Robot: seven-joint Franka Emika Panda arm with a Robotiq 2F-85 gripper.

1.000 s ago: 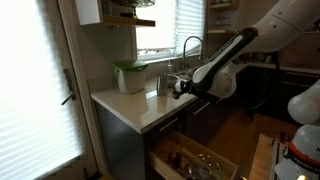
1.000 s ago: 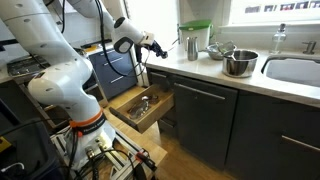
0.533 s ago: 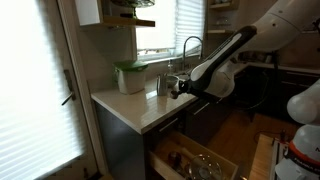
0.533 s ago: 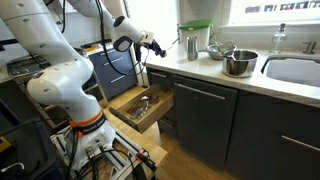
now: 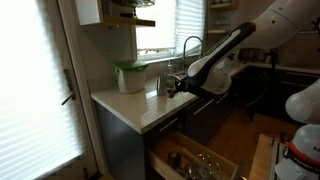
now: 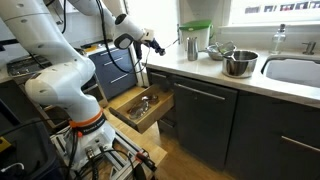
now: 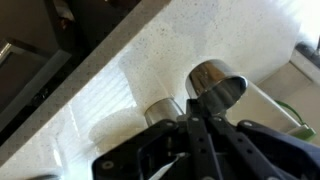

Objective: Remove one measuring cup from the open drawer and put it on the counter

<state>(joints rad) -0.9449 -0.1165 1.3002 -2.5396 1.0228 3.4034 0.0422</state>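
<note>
My gripper should next carry the cup outward and lower it to the bare counter below, clear of the steel tumbler (image 5: pixel 160 84), to let go of the cup's handle.
My gripper (image 7: pixel 199 120) is shut on the handle of a small measuring cup (image 7: pixel 216 84), which looks shiny at the fingertips in the wrist view. It hangs just above the pale counter (image 7: pixel 95 95). In both exterior views the gripper (image 5: pixel 172 88) (image 6: pixel 156 46) hovers over the counter's end (image 5: pixel 135 108) (image 6: pixel 205 68), close beside the steel tumbler (image 5: pixel 160 84) (image 6: pixel 191 45) (image 7: pixel 162 108). The cup shows only as a dark spot (image 5: pixel 168 88) there. The drawer (image 5: pixel 195 160) (image 6: pixel 140 108) stands open below, with clear glassy items inside.
A white container with a green lid (image 5: pixel 129 76) (image 6: pixel 195 37) stands behind the tumbler. Steel bowls (image 6: pixel 238 62) sit by the sink (image 6: pixel 295 70). A faucet (image 5: pixel 190 45) rises near the window. The robot's base (image 6: pixel 80 120) stands by the drawer.
The gripper with the cup has moved a little further over the counter toward the steel tumbler. Nothing else has moved.
</note>
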